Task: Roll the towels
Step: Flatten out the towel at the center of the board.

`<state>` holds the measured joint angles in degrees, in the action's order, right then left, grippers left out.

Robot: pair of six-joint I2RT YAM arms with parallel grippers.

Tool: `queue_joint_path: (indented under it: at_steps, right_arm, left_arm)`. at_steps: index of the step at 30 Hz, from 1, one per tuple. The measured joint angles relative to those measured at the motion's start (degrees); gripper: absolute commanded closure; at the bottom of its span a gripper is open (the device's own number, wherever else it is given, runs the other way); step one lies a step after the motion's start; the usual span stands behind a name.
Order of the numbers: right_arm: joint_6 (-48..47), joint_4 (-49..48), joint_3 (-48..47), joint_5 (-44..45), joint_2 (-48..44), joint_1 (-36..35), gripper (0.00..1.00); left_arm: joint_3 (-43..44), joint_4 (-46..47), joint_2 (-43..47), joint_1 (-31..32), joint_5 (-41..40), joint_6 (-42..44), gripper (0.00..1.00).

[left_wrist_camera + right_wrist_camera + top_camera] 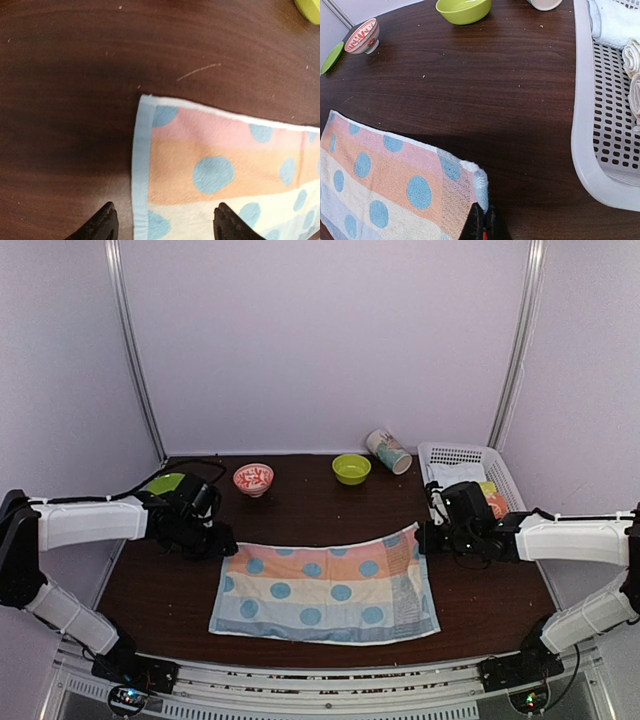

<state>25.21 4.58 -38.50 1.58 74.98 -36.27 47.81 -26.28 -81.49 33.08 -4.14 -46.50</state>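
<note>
My left gripper moves its open fingers outward and down around the towel's free far corner [236, 548] [148, 101] next, since that blue-edged corner lies flat below and outward of it.
A towel [325, 590] with pastel pink, orange, cream and blue stripes and blue dots lies spread flat on the dark table. It also shows in the left wrist view [215, 170] and the right wrist view [390, 185]. My left gripper [215, 540] is open, its fingertips [102, 222] straddling the towel's far left edge just above it [162, 225]. My right gripper [425, 537] is shut on the towel's far right corner and holds it slightly raised [485, 222]. An orange cloth [497, 505] shows in the basket, partly hidden by the right arm; its pattern is unclear.
A white perforated basket [470, 455] with rolled cloths [612, 22] stands at the back right. A green bowl [351, 468], a red-and-white bowl [253, 478], a tipped patterned cup [388, 451] and a green plate [165, 483] line the back.
</note>
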Motion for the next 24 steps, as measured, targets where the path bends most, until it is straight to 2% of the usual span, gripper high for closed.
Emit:
queue_joint_path:
  at_steps: [5,9,13,18,24]
  right_arm:
    - [-0.61,0.39,-0.55,-0.17,1.01,0.00,1.00]
    - [-0.85,0.39,-0.61,-0.59,2.10,0.00,1.00]
    - [-1.03,0.39,-0.61,-1.46,2.21,-0.07,1.00]
    - [-1.14,0.37,-0.61,-1.81,2.21,-0.13,1.00]
    - [-1.40,0.35,-0.61,-2.54,2.21,-0.24,1.00]
  left_arm:
    - [-4.52,-1.90,2.86,3.21,-1.79,-0.79,0.36]
    - [-4.61,-2.91,2.78,3.69,-4.00,-0.92,0.33]
    - [1.88,-4.61,-0.26,2.27,-6.36,0.70,0.33]
    - [13.31,-4.35,-9.68,-0.17,-8.22,4.20,0.37]
    - [16.59,-4.92,-18.60,-1.25,-8.81,7.02,0.39]
